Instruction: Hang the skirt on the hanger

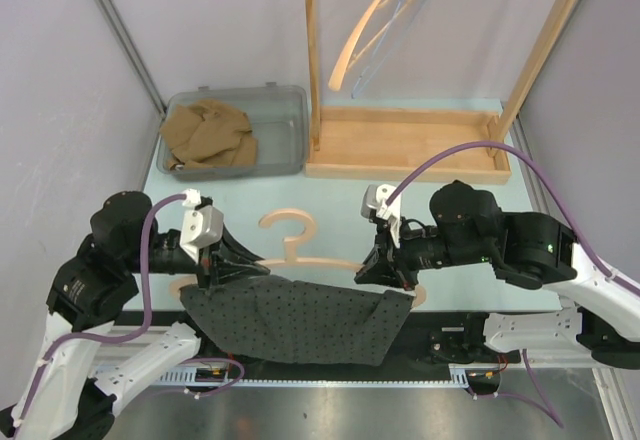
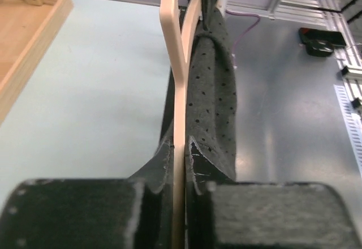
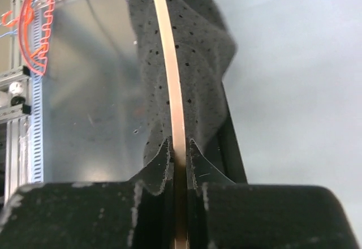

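Note:
The rack's top bar is free beside the second hanger, so next I will raise my right gripper, turn it outward to the bar and release the hanger there.
A dark grey dotted skirt (image 1: 300,322) hangs from a pale wooden hanger (image 1: 290,242) held flat over the table's near edge. My left gripper (image 1: 222,265) is shut on the hanger's left end. My right gripper (image 1: 383,268) is shut on its right end. In the left wrist view the hanger bar (image 2: 180,119) runs between the fingers with the skirt (image 2: 215,90) draped on its right. In the right wrist view the hanger bar (image 3: 172,90) is clamped between the fingers, with the skirt (image 3: 198,56) behind it.
A grey bin (image 1: 280,130) at the back left holds a tan garment (image 1: 208,135). A wooden rack (image 1: 405,145) with a tray base stands at the back middle. A second hanger (image 1: 385,20) hangs from the rack's top.

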### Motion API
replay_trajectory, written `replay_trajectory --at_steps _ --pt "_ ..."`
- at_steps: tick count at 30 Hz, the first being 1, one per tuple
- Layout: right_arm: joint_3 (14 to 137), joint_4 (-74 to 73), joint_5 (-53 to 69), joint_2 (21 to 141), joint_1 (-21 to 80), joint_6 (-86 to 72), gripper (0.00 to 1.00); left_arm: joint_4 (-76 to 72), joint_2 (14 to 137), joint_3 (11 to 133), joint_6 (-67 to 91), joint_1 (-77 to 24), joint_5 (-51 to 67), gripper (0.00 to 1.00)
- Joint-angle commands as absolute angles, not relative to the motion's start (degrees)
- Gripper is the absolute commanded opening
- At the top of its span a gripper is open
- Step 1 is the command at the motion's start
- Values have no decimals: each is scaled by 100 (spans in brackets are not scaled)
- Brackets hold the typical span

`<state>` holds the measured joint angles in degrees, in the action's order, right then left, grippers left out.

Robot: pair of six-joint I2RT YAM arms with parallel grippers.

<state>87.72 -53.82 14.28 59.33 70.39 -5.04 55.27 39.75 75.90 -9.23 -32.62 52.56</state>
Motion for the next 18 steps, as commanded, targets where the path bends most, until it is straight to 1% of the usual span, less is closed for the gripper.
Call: replay_trajectory --at_steps 1,2,3,4,5,7,8,9,11,12,14,15,17,18 --pt "8710 -5221 232 5705 6979 -659 0 4519 3911 7744 -503 -3269 4537 50" --pt "8658 -5186 107 5574 6961 -677 0 4413 3894 7708 -397 -3261 3978 68" --pt "8631 -5168 -182 5511 6944 -694 0 4195 3876 7673 -274 -3269 3633 79" --pt "8613 -5168 -359 5450 6926 -747 0 4097 3859 7586 -81 -3261 3299 97" --pt "8544 -5159 -517 5310 6908 -764 0 4000 3850 7550 -36 -3261 2522 100" --pt "8473 -5150 -1175 5169 6847 -896 0 3798 3850 7462 201 -3261 1867 100" --pt "8420 -5211 -1395 5055 6803 -966 0 3658 3832 7436 263 -3261 1324 100" --pt "8411 -5255 -1937 4993 6751 -1045 0 3604 3832 7383 342 -3269 1075 100" --pt "8359 -5300 -2424 4800 6715 -1107 0 3420 3780 7313 387 -3269 697 100" --pt "8358 -5317 -2922 4738 6697 -1212 0 3358 3762 7225 456 -3261 590 100" --pt "8323 -5326 -3347 4606 6706 -1239 0 3226 3744 7137 483 -3261 458 100" --pt "8315 -5344 -3853 4501 6689 -1291 0 3191 3727 7076 501 -3269 405 100" --pt "8306 -5431 -4226 4404 6688 -1345 0 3138 3753 7023 545 -3261 361 100" --pt "8306 -5484 -4636 4369 6688 -1371 0 3138 3770 6996 545 -3261 360 100"
